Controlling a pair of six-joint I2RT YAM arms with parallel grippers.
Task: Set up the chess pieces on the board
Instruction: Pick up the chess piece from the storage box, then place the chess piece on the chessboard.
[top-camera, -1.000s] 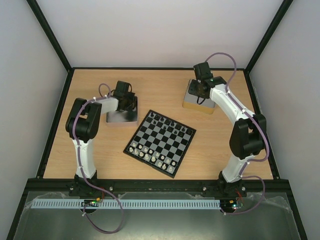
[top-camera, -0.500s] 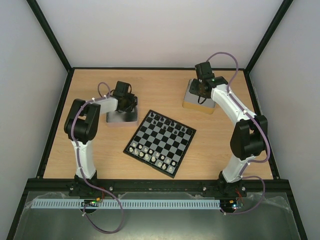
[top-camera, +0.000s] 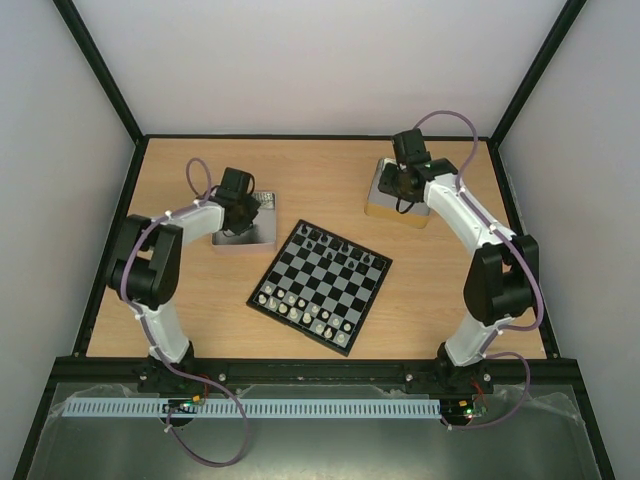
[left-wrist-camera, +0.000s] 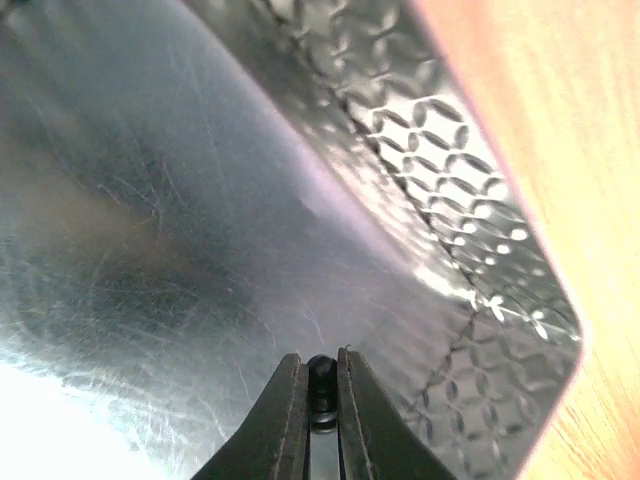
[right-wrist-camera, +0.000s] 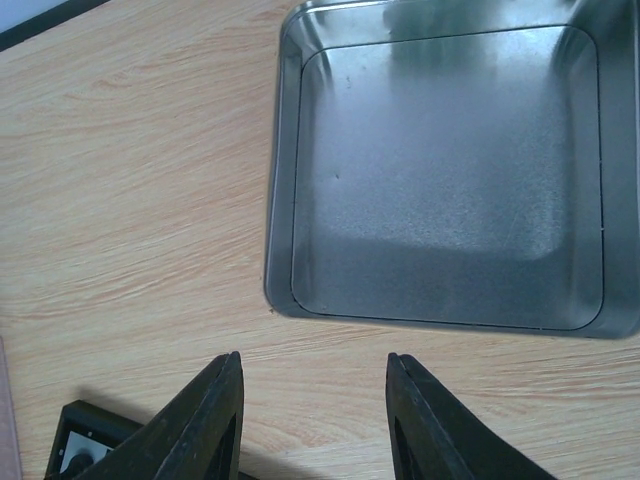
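The board's bare middle (top-camera: 326, 283) is to the right in the top view, so my left gripper will next lift clear of the tray, swing there, lower and release.
The board (top-camera: 320, 285) lies at the table's middle, turned at an angle. Black chess pieces (top-camera: 340, 246) stand along its far side and pale pieces along its near side. My left gripper (top-camera: 238, 207) hangs inside the left metal tray (top-camera: 256, 238). In the left wrist view it (left-wrist-camera: 320, 362) is shut on one tiny black chess piece (left-wrist-camera: 321, 376), close above the tray floor (left-wrist-camera: 180, 230). My right gripper (top-camera: 400, 186) is open and empty. In the right wrist view it (right-wrist-camera: 313, 368) is over bare wood beside the right tray (right-wrist-camera: 440, 170), which shows no pieces.
The right tray (top-camera: 392, 211) sits at the back right of the table. A corner of the board (right-wrist-camera: 85, 440) shows at the right wrist view's lower left. Black frame posts and white walls enclose the table.
My left arm has swung its elbow out to the left, and its gripper has shifted left over the left tray. The right arm has barely moved.
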